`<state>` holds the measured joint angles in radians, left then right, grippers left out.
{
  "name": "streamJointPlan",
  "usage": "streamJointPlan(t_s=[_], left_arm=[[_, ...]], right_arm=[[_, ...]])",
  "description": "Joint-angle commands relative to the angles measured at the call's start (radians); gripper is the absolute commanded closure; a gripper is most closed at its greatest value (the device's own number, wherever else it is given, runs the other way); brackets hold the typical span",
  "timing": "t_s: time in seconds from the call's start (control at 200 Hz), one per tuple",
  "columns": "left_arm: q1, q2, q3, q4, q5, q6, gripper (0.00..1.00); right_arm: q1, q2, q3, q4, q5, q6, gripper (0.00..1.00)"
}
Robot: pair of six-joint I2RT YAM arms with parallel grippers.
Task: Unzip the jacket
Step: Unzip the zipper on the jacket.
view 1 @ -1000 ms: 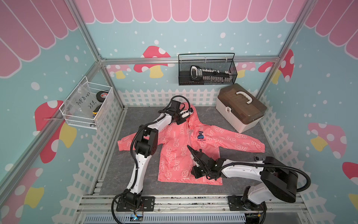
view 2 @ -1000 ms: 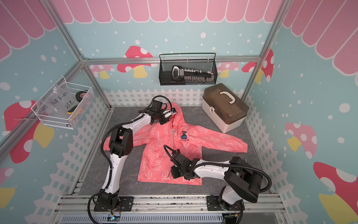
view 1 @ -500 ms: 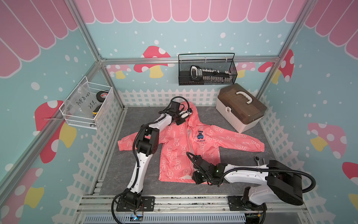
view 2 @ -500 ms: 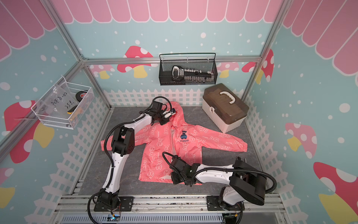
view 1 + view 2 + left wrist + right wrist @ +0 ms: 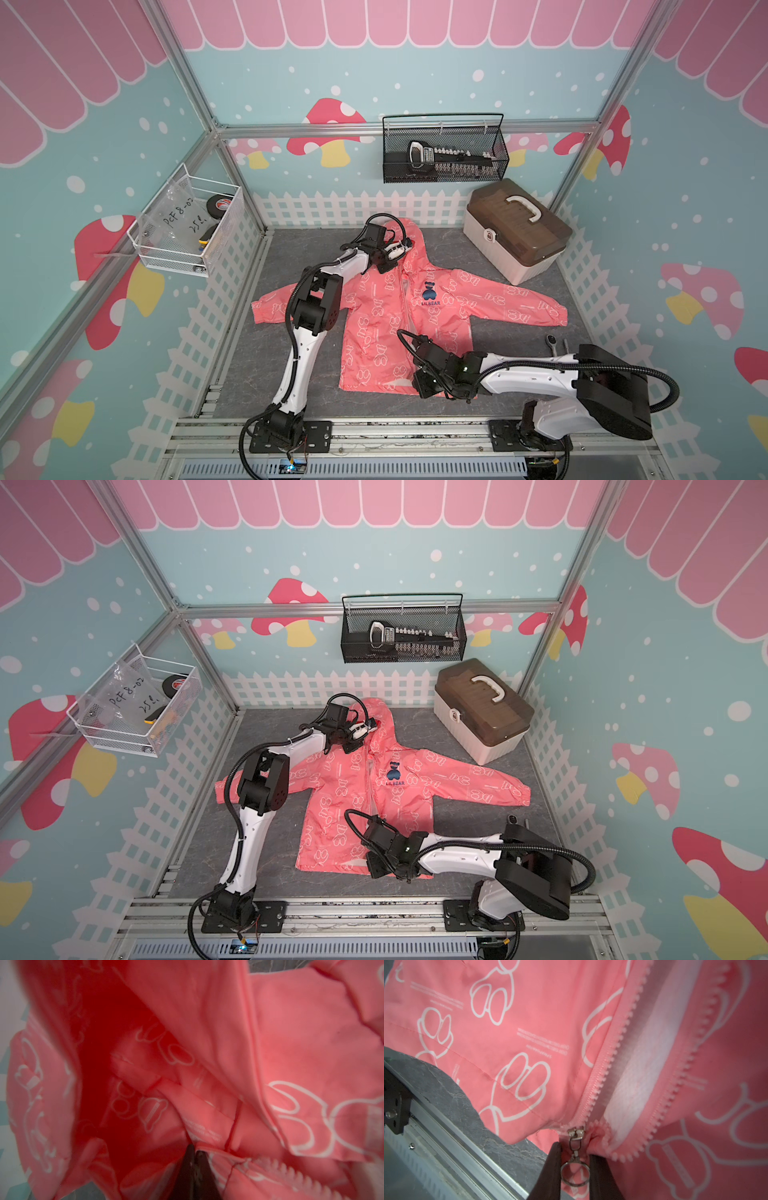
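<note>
The zipper teeth (image 5: 618, 1043) are apart as far as the slider at the jacket's hem, so I need to pull my right gripper back toward the metal front bar (image 5: 486, 1164) next and let go of the zipper ring.
The coral-pink jacket (image 5: 374, 316) (image 5: 332, 796) lies flat on the grey mat, hood toward the back fence. Its zipper teeth (image 5: 618, 1043) stand parted along the front, showing white lining. The metal slider (image 5: 576, 1132) sits at the hem. My right gripper (image 5: 575, 1151) (image 5: 422, 384) (image 5: 376, 864) is shut on the zipper pull ring (image 5: 575, 1174) at the jacket's front hem. My left gripper (image 5: 195, 1151) (image 5: 401, 249) (image 5: 368, 727) is at the collar under the hood, jaws together, pinching an edge of the fabric there.
A brown-lidded toolbox (image 5: 515, 232) stands at the back right. A black wire basket (image 5: 444, 153) hangs on the back wall and a white one (image 5: 187, 224) on the left wall. A ratchet tool (image 5: 550, 343) lies right of the jacket. The metal front rail (image 5: 456, 1147) runs just past the hem.
My right gripper has moved a short way down the lower front to the hem, toward the front rail, drawing the slider along and parting the zipper. The left gripper has stayed at the collar.
</note>
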<state>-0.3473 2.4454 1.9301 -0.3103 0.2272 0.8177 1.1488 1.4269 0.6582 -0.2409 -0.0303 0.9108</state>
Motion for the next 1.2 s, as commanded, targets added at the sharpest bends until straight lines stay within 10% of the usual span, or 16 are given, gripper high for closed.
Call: streamJointPlan(t_s=[0.0, 0.155, 0.866, 0.986, 1.026, 1.196], left_arm=[[0.028, -0.062, -0.037, 0.141, 0.007, -0.025, 0.87], [0.029, -0.051, -0.033, 0.151, 0.027, -0.06, 1.0], [0.065, -0.047, -0.018, 0.203, -0.007, -0.153, 1.0], [0.061, -0.139, -0.174, 0.377, -0.018, -0.155, 0.41], [0.06, -0.183, -0.244, 0.455, -0.031, -0.156, 0.02], [0.059, -0.419, -0.544, 0.718, -0.044, -0.226, 0.01]], right_arm=[[0.03, 0.046, 0.086, -0.101, -0.029, -0.056, 0.96], [0.037, 0.099, 0.145, -0.055, -0.092, -0.083, 0.97], [0.287, 0.083, 0.147, -0.158, 0.036, 0.051, 0.98], [0.26, 0.04, 0.164, -0.22, 0.094, 0.026, 0.63], [0.244, 0.021, 0.171, -0.238, 0.109, 0.014, 0.48], [0.126, -0.082, 0.203, -0.31, 0.151, -0.053, 0.2]])
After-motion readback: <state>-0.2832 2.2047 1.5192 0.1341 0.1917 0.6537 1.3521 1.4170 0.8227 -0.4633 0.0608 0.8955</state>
